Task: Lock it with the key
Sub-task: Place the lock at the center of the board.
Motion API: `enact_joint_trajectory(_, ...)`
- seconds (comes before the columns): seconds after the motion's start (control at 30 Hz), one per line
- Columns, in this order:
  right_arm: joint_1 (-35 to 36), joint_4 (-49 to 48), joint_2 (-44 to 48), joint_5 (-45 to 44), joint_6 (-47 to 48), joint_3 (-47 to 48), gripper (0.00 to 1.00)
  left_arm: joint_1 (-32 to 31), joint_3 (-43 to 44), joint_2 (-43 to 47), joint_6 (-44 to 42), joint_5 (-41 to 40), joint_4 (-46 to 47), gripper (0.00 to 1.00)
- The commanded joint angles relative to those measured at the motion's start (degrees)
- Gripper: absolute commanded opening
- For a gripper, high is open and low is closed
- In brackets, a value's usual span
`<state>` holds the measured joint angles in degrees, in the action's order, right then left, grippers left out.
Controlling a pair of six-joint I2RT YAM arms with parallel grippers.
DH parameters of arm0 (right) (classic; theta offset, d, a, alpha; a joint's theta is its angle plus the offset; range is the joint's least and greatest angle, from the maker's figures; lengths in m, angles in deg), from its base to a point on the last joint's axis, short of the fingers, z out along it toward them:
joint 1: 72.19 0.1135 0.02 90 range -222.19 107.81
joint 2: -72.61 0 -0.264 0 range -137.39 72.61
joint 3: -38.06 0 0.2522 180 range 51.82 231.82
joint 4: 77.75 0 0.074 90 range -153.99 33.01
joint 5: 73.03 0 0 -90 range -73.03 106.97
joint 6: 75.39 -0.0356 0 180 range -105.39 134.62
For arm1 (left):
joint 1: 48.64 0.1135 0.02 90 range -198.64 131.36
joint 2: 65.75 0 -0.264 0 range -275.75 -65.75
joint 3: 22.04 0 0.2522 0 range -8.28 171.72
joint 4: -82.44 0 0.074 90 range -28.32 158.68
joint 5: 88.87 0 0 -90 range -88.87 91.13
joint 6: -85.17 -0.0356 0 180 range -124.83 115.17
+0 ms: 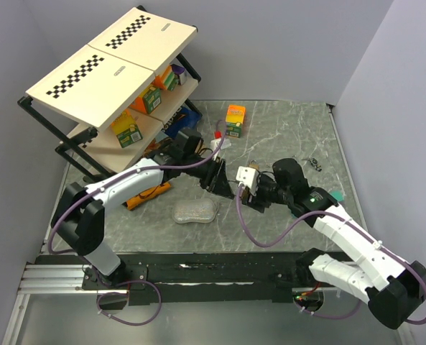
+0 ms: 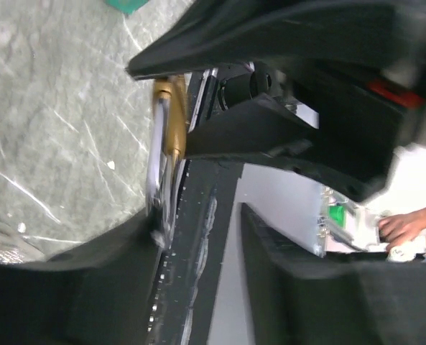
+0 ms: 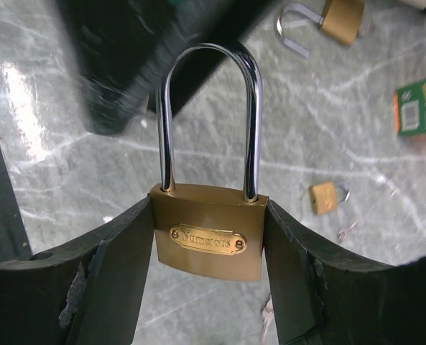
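I should keep hold of the padlock and move my right gripper off the left gripper and down, as both shackle legs are seated and bare tabletop beside the silver key is below.
My right gripper (image 3: 210,248) is shut on the body of a brass padlock (image 3: 209,230), with its long steel shackle (image 3: 210,54) pointing away; both shackle legs sit in the body. In the top view the right gripper (image 1: 246,188) meets my left gripper (image 1: 217,177) at the table's middle. In the left wrist view the padlock (image 2: 171,115) shows edge-on and its shackle (image 2: 157,180) reaches the left finger (image 2: 69,287). The left gripper (image 2: 198,287) has its jaws apart and the end of the padlock's shackle between them. A small silver key (image 3: 268,318) lies on the table below the padlock.
Two more brass padlocks (image 3: 342,18) (image 3: 325,197) lie on the marble table (image 1: 284,129), with keys (image 3: 346,231) by the nearer one. A shelf rack (image 1: 112,65), an orange box (image 1: 235,118) and a clear plastic case (image 1: 196,211) stand around.
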<state>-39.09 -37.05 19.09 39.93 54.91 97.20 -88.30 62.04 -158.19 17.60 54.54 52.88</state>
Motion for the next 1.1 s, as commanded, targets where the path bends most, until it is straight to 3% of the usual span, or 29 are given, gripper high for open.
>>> enact_joint_trajectory(0.0,-2.51,0.74,0.69,0.05,-5.04,0.32,0.32,1.42,-0.01,5.34,-2.30,0.47,1.99,0.67)
enact_joint_trajectory(0.1,-6.36,2.68,-0.18,1.03,-11.36,0.06,0.32,2.83,-1.67,8.59,-3.98,-3.46,3.48,0.81)
enact_joint_trajectory(0.27,-13.93,5.22,-6.14,-1.68,-25.58,0.58,0.32,3.54,-5.10,14.65,-6.62,-10.94,7.26,0.89)
enact_joint_trajectory(0.37,-16.48,5.32,-9.75,-4.32,-30.68,2.15,0.23,4.06,-4.15,14.93,-6.97,-14.55,5.43,0.96)
enact_joint_trajectory(0.43,-16.84,6.19,-13.26,-4.41,-33.16,3.82,0.23,4.41,-3.27,14.31,-6.62,-17.54,4.20,0.99)
enact_joint_trajectory(0.63,-17.19,4.01,-20.39,-5.73,-43.08,4.28,0.25,6.34,-2.64,15.97,-8.11,-20.71,3.66,0.96)
enact_joint_trajectory(1.07,-19.48,-3.73,-31.11,-14.08,-51.01,5.24,0.29,8.46,-4.32,17.47,-10.48,-20.01,2.96,0.96)
